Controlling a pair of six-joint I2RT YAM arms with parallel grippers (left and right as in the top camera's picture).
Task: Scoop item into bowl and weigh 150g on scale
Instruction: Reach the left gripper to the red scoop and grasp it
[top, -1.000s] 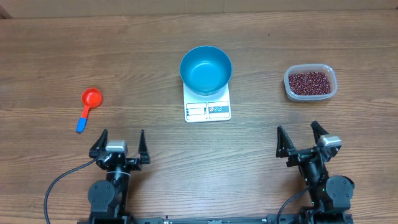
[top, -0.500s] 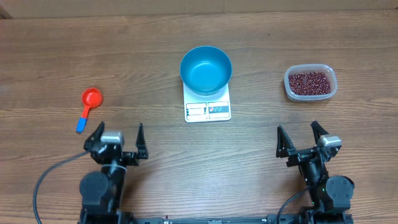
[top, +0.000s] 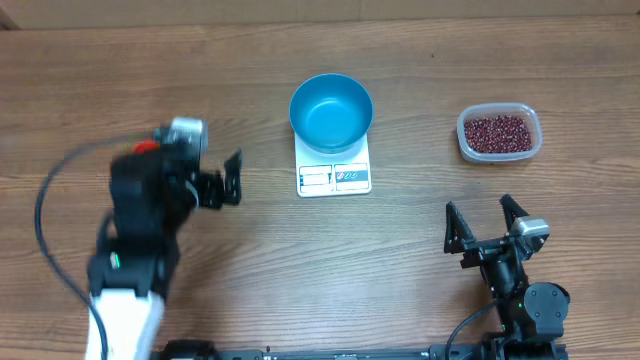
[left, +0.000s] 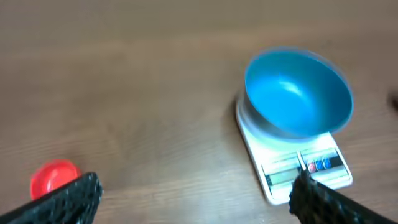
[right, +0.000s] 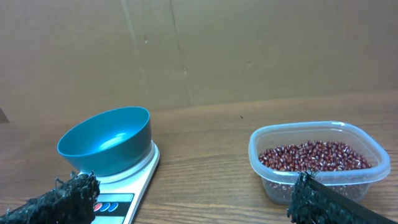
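The scoop lies on the tabletop outside my left gripper's fingers, so next I should move my left gripper down and to the left in the overhead view, onto the red scoop's rim (top: 145, 147) (left: 41, 178).
The blue bowl (top: 331, 110) stands on the white scale (top: 334, 178) at the table's middle back. The dark red beans (top: 497, 131) fill a clear tub (top: 465, 142) at the right. My left gripper (top: 200, 180) hovers open and blurred left of the scale, nothing between its fingers. In the left wrist view the bowl (left: 298, 93) and scale (left: 280, 177) lie ahead to the right of the open left gripper (left: 196, 190). My right gripper (top: 480, 215) rests open near the front right edge. In its wrist view the right gripper (right: 193, 186) faces the bowl (right: 106, 140) and the beans (right: 311, 155).
A red scoop (left: 55, 177) lies by my left finger, mostly hidden under the left arm in the overhead view. The left arm's black cable (top: 45, 200) loops over the left side of the table. A cardboard wall (right: 199, 50) stands behind the table.
My left arm has swung up from the front edge toward the scoop and the scale's left side, still open. The right arm has not moved.
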